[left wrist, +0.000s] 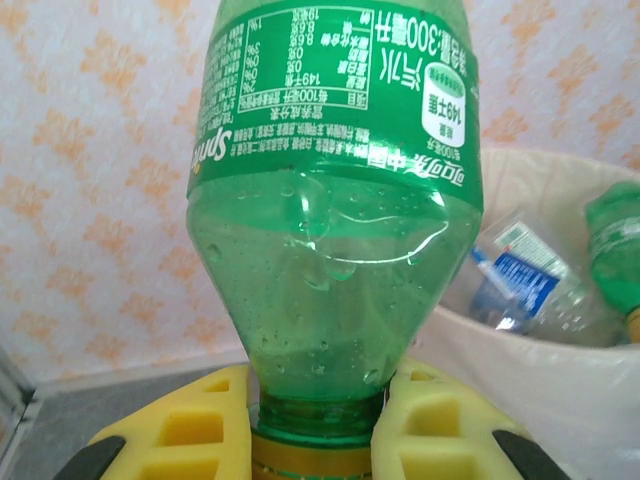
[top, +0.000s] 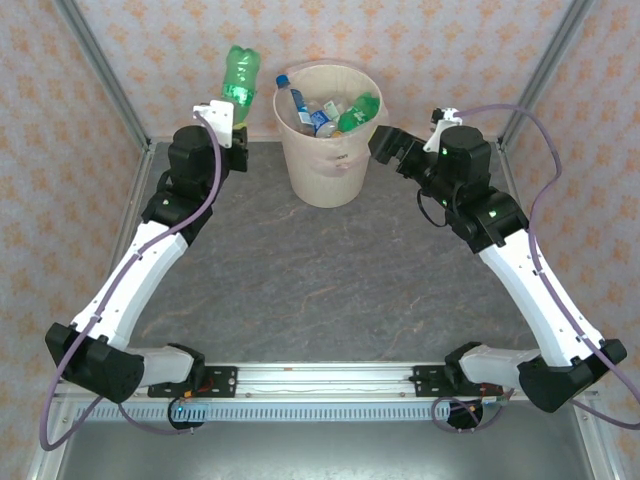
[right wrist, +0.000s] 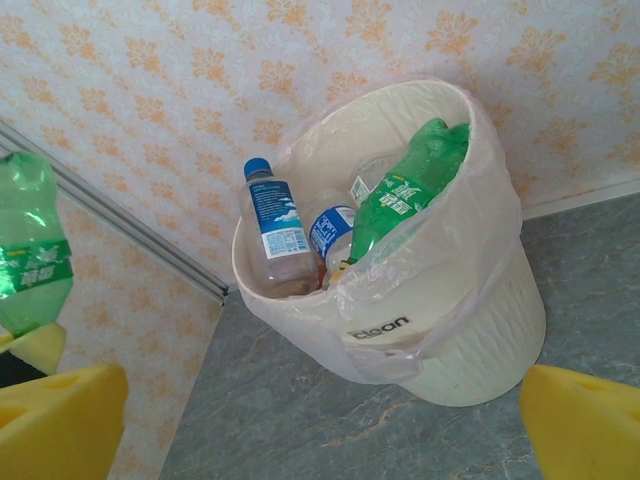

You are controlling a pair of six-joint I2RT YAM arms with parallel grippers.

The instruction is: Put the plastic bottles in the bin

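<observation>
My left gripper is holding the green bottle [top: 240, 75] beside the bin's rim, so next it will carry it sideways over the opening of the bin and release it.
A green plastic bottle [top: 240, 75] with a yellow cap stands bottom-up in my left gripper [top: 232, 108], raised just left of the bin [top: 328, 150]. In the left wrist view the yellow pads [left wrist: 440, 420] clamp its neck, and the green bottle [left wrist: 335, 200] rises above my left gripper [left wrist: 315, 435]. The cream bin [right wrist: 470, 330], lined with a thin bag, holds several bottles: a clear one with a blue cap [right wrist: 275, 235] and a green one [right wrist: 405, 195] lean on its rim. My right gripper [top: 388, 145] hangs open beside the bin's right side, nothing between its fingers [right wrist: 60, 420].
The patterned back wall and the metal corner post [top: 105, 70] stand close behind the left gripper. Grey stone-look tabletop [top: 320, 280] stretches in front of the bin. Cables loop off both arms.
</observation>
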